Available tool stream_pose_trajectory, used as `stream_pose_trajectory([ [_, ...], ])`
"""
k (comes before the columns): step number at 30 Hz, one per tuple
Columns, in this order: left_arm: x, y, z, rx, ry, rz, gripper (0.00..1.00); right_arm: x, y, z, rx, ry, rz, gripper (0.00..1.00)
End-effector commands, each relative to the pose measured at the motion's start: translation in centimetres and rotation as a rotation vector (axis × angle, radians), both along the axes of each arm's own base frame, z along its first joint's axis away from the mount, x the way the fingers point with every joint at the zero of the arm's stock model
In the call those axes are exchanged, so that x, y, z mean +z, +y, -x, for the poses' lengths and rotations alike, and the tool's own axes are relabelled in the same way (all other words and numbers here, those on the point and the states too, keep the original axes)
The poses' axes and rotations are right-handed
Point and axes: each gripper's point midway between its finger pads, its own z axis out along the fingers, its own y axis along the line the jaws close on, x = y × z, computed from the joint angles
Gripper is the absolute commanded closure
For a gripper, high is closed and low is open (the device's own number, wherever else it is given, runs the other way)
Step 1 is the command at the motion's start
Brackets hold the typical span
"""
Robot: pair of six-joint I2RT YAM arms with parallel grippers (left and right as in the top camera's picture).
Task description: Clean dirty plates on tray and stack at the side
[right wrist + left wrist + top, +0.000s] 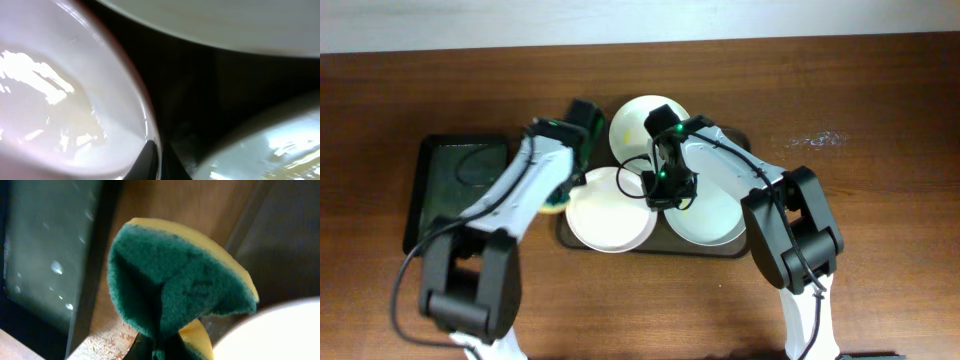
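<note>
My right gripper is to lift next, carry the plate past the brown tray point(745, 245) and go down to release it, since there is bare tabletop to the gripper's right in the overhead view.
Three white plates lie on the dark brown tray point(745, 245): one at the back point(642, 122), one at the front left point(605, 215), one at the front right point(710, 215). My left gripper point(563, 193) is shut on a green and yellow sponge point(180, 280), held at the left rim of the front-left plate point(280, 335). My right gripper point(663, 193) is shut on that plate's right rim point(60, 100); its fingers point(156, 162) pinch the edge. The right wrist view also shows the back plate point(225, 20) and the front-right plate point(270, 150).
A smaller black tray point(450, 185) lies on the wooden table left of the brown tray, and shows wet in the left wrist view point(40, 255). A strip of bare table point(125, 270) separates the two trays.
</note>
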Motion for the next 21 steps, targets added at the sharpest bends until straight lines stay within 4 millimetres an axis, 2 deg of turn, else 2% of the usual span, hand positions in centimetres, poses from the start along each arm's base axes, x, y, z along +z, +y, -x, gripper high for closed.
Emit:
stream_pose_trajectory([
  [1,9.1,-1.1,-0.9,0.029,-0.248,0.187,1.0,1.0,-1.9,-0.9,0.013,-0.061,0.09,0.96],
  [3,11.6,-0.3,0.1,0.036,-0.292,0.226,1.0,3.8,-1.5,-1.6,0.033,-0.117,0.065,0.96],
  [5,12.6,1.4,0.8,0.072,-0.304,0.225,1.0,6.4,-1.3,-2.4,0.037,-0.181,0.072,0.96],
  [6,12.9,3.0,1.4,0.114,-0.299,0.216,1.0,8.2,-1.4,-3.1,0.046,-0.243,0.108,0.96],
  [9,12.0,7.5,3.8,0.24,-0.21,0.177,1.0,13.1,-1.3,-4.6,0.085,-0.417,0.26,0.96],
  [13,11.9,11.4,4.7,0.357,-0.203,0.163,1.0,18.3,-0.8,-5.9,0.139,-0.691,0.527,0.96],
  [14,11.9,12.2,4.9,0.383,-0.205,0.16,1.0,19.6,-0.9,-6.0,0.152,-0.762,0.617,0.96],
  [15,11.8,13.3,5.1,0.415,-0.207,0.157,1.0,21.8,-0.6,-5.8,0.207,-0.881,0.763,0.96],
  [17,11.8,14.2,5.4,0.445,-0.209,0.154,1.0,24.9,0.0,-5.3,0.262,-1.028,0.944,0.96],
  [18,11.8,14.6,5.6,0.458,-0.209,0.153,1.0,27.7,0.5,-4.5,0.258,-1.153,1.078,0.96],
  [19,11.8,14.7,5.6,0.458,-0.209,0.153,1.0,29.4,1.0,-3.9,0.251,-1.227,1.151,0.96],
  [21,11.8,14.7,5.6,0.458,-0.209,0.153,1.0,31.2,2.5,-2.5,0.298,-1.306,1.233,0.96],
])
